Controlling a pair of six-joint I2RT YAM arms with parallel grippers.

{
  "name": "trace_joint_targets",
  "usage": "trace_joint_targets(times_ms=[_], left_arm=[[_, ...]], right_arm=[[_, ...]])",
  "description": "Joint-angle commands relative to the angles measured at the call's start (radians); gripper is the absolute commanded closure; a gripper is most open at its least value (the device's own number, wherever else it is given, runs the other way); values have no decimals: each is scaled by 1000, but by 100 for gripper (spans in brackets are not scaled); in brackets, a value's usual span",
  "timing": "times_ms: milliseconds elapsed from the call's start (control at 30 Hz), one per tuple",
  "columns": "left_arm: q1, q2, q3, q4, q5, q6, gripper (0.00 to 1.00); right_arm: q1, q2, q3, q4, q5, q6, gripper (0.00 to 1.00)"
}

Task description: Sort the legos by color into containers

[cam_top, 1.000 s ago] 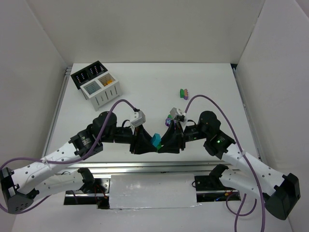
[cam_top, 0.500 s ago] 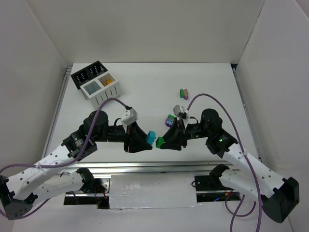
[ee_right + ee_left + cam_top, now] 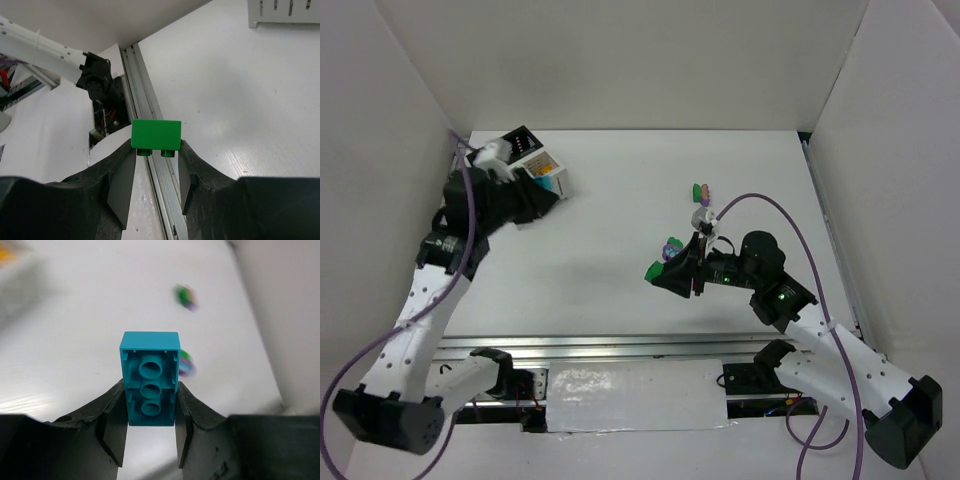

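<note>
My lego (image 3: 150, 385) is teal, so next I should move my left gripper outward and to the left in the top view, over the white bin (image 3: 560, 184) beside its orange legos.
My left gripper (image 3: 540, 190) is shut on a teal lego (image 3: 150, 385) and holds it over the containers (image 3: 527, 141) at the far left; the teal brick shows beside the white bin (image 3: 560, 184). The arm hides much of the bins. My right gripper (image 3: 662, 272) is shut on a green lego (image 3: 156, 135), which also shows in the top view (image 3: 652, 271), held above the table's middle. Two small groups of legos lie on the table, a green and pink one (image 3: 701, 192) and a purple and green one (image 3: 670, 245).
White walls close the table on three sides. A metal rail (image 3: 150, 95) runs along the near edge. The white bin's slatted side (image 3: 285, 12) shows far off in the right wrist view. The loose legos appear blurred in the left wrist view (image 3: 186, 296).
The left arm has swung from the table's middle to the far left, carrying the teal lego to the containers. The right gripper kept the green lego and moved slightly back.
</note>
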Motion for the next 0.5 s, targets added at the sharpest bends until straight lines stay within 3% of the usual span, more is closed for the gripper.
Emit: trace_joint_targets(times_ms=[0,100,267,467], left_arm=[[319,92,36,-52,-35,-104,100],[406,309,190,-144,-60,-124,100],[417,634,482,-219,-187,-155,100],[421,834,654,-279,-213,-133,100]], right_arm=[[-4,-9,11,12,78,25,100],[-3,-9,1,29,85,39,100],[-1,-24,-10,27,87,34,100],[0,-33,-36,58,79,37,100]])
